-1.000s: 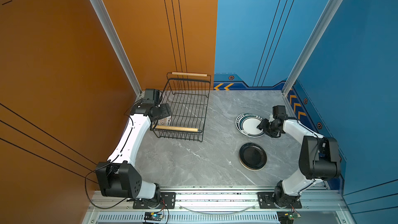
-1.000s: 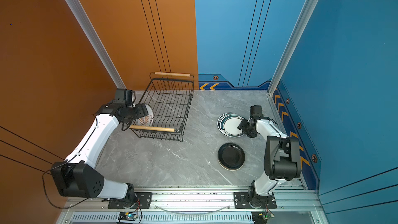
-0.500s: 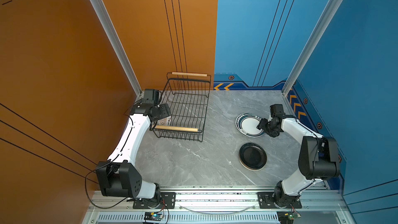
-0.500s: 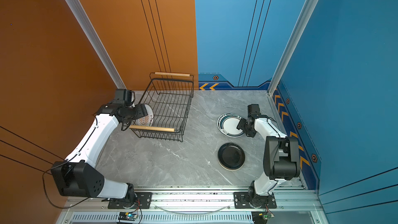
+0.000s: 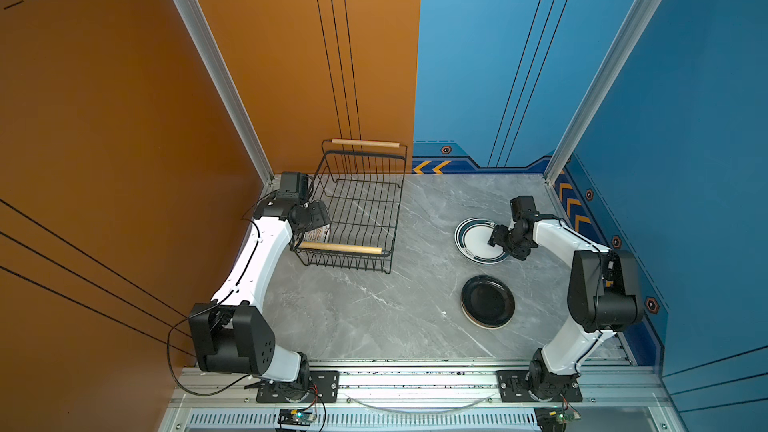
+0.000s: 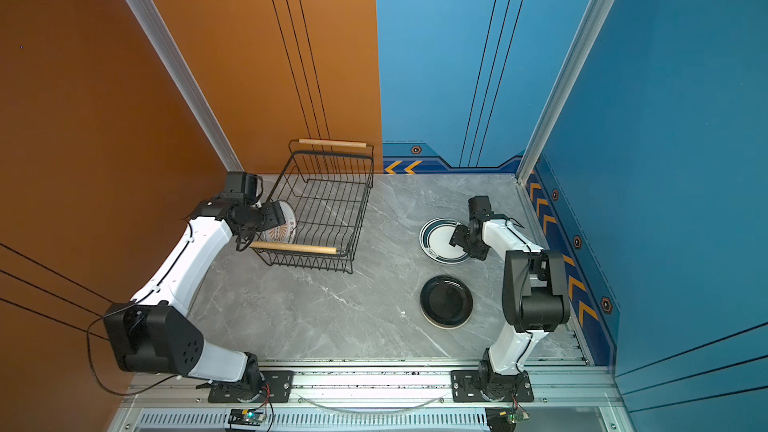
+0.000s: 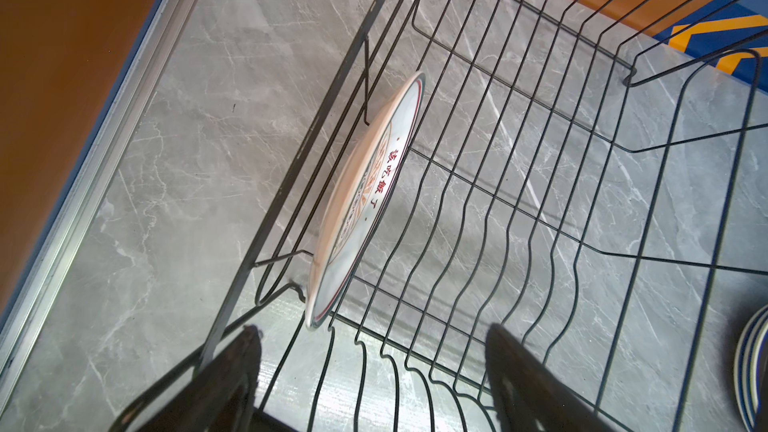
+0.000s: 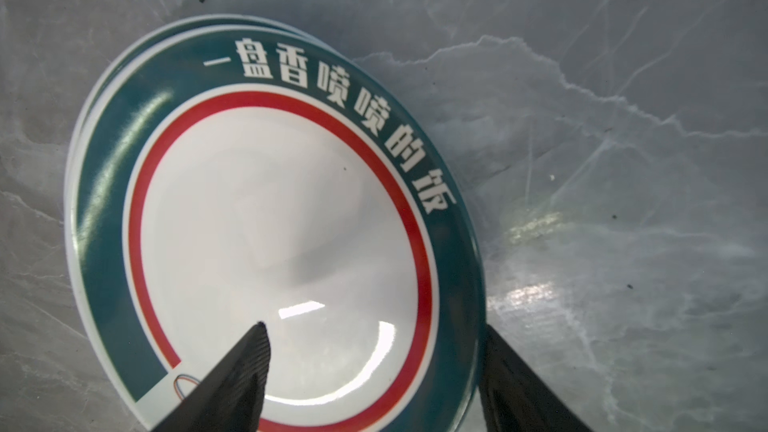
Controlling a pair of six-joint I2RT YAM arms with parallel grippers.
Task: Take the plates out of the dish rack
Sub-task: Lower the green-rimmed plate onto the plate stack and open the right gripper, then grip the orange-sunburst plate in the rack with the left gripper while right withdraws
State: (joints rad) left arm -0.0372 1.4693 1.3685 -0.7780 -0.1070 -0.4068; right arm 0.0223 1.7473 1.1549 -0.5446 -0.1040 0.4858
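Next, my left gripper turns in line with the sunburst plate and lowers, fingers astride the plate's upper rim, since that rim stands on edge just below.
The dish rack (image 5: 361, 205) (image 6: 328, 205) (image 7: 540, 184), a black wire basket with wooden handles, stands at the back left. One plate with an orange sunburst (image 5: 319, 235) (image 6: 283, 231) (image 7: 365, 201) stands on edge at its left end. My left gripper (image 5: 319, 219) (image 7: 374, 334) hangs open just above that plate, holding nothing. A white plate with a dark teal rim (image 5: 473, 241) (image 6: 438, 241) (image 8: 270, 222) lies on top of a stack at the right. My right gripper (image 5: 496, 236) (image 8: 374, 326) is open, one finger over the plate's inside and one outside its rim.
A stack topped by a black plate (image 5: 488, 302) (image 6: 446, 302) lies nearer the front right. The orange wall runs close behind my left arm. The blue wall with chevrons (image 5: 577, 218) borders the right side. Grey marble tabletop (image 5: 374, 317) spreads between rack and stacks.
My right gripper has moved a little left with the teal-rimmed plate, and the plate rests on its stack. The left arm's elbow has moved slightly toward the back, but its gripper has hardly moved.
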